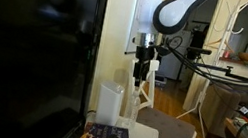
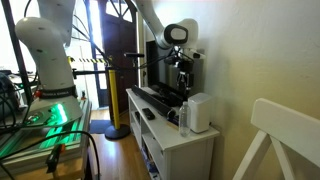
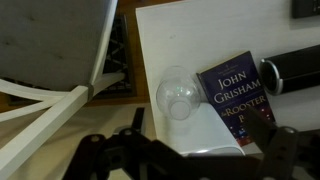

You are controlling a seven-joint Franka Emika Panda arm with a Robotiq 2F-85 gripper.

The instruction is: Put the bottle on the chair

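Note:
My gripper moves down through the gap next and brings its open fingers to either side of the white cap (image 1: pixel 137 92) (image 3: pixel 180 109). The upright bottle's top still lies below them.
The clear bottle (image 3: pixel 178 95) stands upright on the white cabinet (image 3: pixel 160 35), seen from above in the wrist view. In an exterior view it (image 2: pixel 184 120) stands right beside the taller white canister (image 2: pixel 198 112). My gripper (image 3: pixel 190 162) is open and empty, hanging above the bottle and canister with a gap; it shows in both exterior views (image 1: pixel 140 77) (image 2: pixel 181 78). The white chair stands next to the cabinet, with its grey seat (image 1: pixel 169 135) (image 3: pixel 50 35) bare and its crossed back (image 2: pixel 285 130) at the right.
A John Grisham book (image 3: pixel 240 88) (image 1: pixel 105 134) and a black remote (image 3: pixel 292 70) lie on the cabinet near the bottle. A large dark TV (image 1: pixel 27 43) stands on the cabinet. My own base (image 2: pixel 50 108) and cables are near the cabinet.

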